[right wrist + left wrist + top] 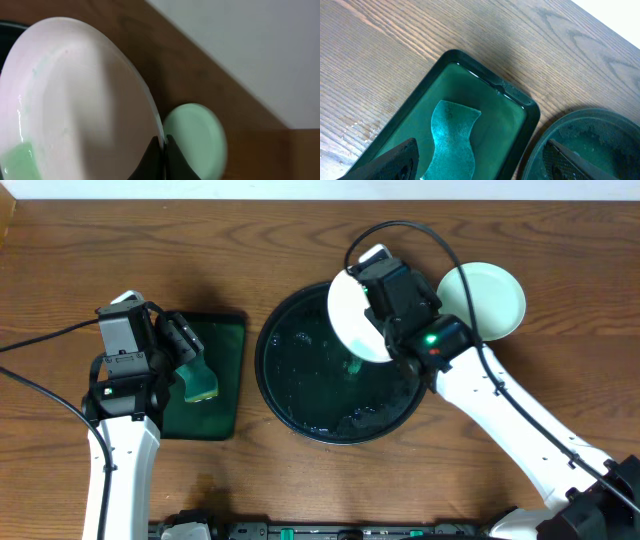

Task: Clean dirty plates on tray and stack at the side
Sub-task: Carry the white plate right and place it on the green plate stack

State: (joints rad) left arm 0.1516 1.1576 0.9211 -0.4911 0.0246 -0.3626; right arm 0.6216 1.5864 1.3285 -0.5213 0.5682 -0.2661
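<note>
My right gripper tilts over the tray next. The plate then goes down onto the pale mint plate [488, 300] [196, 141] for release, because that one lies beside the tray.
The black tray [268, 375] sits mid-table, wet inside. My right gripper [385, 330] is shut on the rim of a white plate [352, 315] and holds it tilted on edge over the tray's far right part. In the right wrist view the fingers [164, 142] pinch this plate [75, 95], which shows a green reflection at its low edge. A pale mint plate [488, 300] lies on the table to the right of the tray and also shows in the right wrist view [197, 132]. A third plate is not visible. My left gripper [190, 355] is open over a teal sponge [452, 135].
The sponge [200, 383] lies in a small rectangular dark-green tray [225, 345] left of the black tray, whose rim [560, 120] shows in the left wrist view. Cables run across the table's left side and over the right arm.
</note>
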